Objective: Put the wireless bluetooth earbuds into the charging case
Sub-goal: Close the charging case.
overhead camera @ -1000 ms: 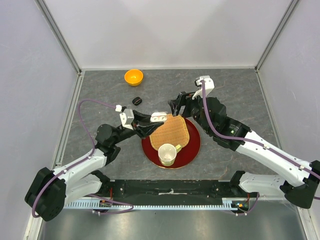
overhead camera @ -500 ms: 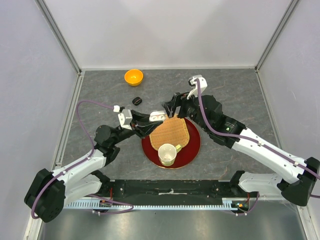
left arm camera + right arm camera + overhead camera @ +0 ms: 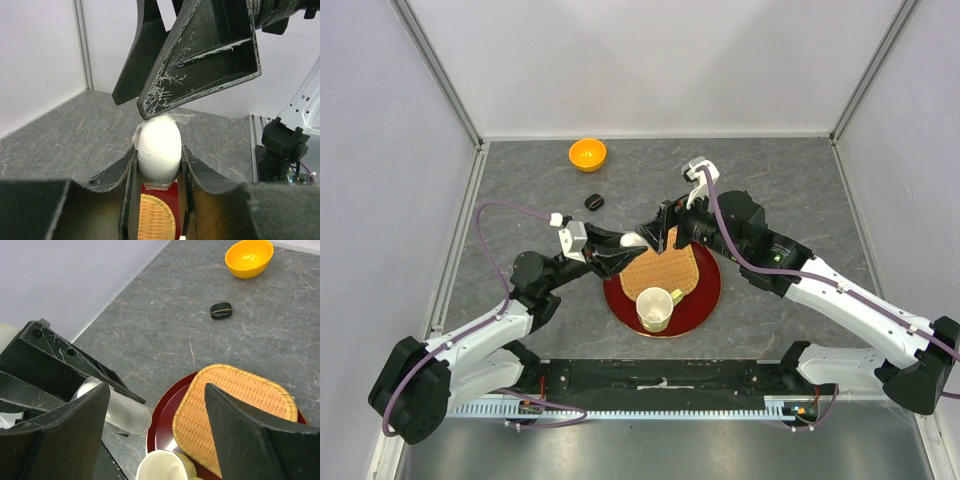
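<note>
My left gripper needs to lower the white plastic-wrapped object first, down and to the left in the top view, to release it beside the red plate (image 3: 708,290).
My left gripper (image 3: 626,246) is shut on a white egg-shaped charging case (image 3: 159,150) with clear tape on it, held above the left rim of the red plate (image 3: 708,290). In the left wrist view the case looks closed. My right gripper (image 3: 658,222) is open and hangs just over the case, its fingers (image 3: 200,65) almost touching the top. The case also shows in the right wrist view (image 3: 120,407) below the left finger. A small black case (image 3: 593,201) lies on the table. No earbuds show in any view.
A woven tray (image 3: 665,268) and a cream cup (image 3: 654,308) sit on the red plate. An orange bowl (image 3: 587,154) stands at the back left, beyond the black case. Grey walls close in the table.
My right gripper has moved left and down until it is over the white case. My left gripper has held the case nearly still.
</note>
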Motion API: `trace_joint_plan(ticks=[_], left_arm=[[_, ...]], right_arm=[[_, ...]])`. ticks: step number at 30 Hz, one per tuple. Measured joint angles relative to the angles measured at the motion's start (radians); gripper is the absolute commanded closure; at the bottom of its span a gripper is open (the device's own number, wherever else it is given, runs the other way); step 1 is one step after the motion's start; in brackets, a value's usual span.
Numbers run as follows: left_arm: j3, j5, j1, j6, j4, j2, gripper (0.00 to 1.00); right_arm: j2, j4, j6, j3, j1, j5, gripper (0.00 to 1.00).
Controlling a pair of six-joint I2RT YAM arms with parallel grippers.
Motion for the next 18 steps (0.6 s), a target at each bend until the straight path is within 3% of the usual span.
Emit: trace_joint_plan(ticks=[5,10,15,18], left_arm=[[-0.001,0.003,-0.003,-0.003,0.000,0.016,0.98],[-0.001,-0.075,-0.004,-0.007,-0.047,0.020,0.98],[0.033,-0.227,0.030,-0.007,-0.269,-0.020,0.98],[0.055,-0.254,0.134,-0.038,-0.369,-0.024,0.98]], right_arm=[[-0.002,-0.022,-0.016,0.000,-0.006,-0.004,0.14],[-0.055,-0.049,0.016,-0.043,0.000,0.139,0.09],[-0.184,-0.066,0.048,-0.114,-0.005,0.286,0.05],[-0.232,-0.066,0.055,-0.125,-0.030,0.329,0.05]])
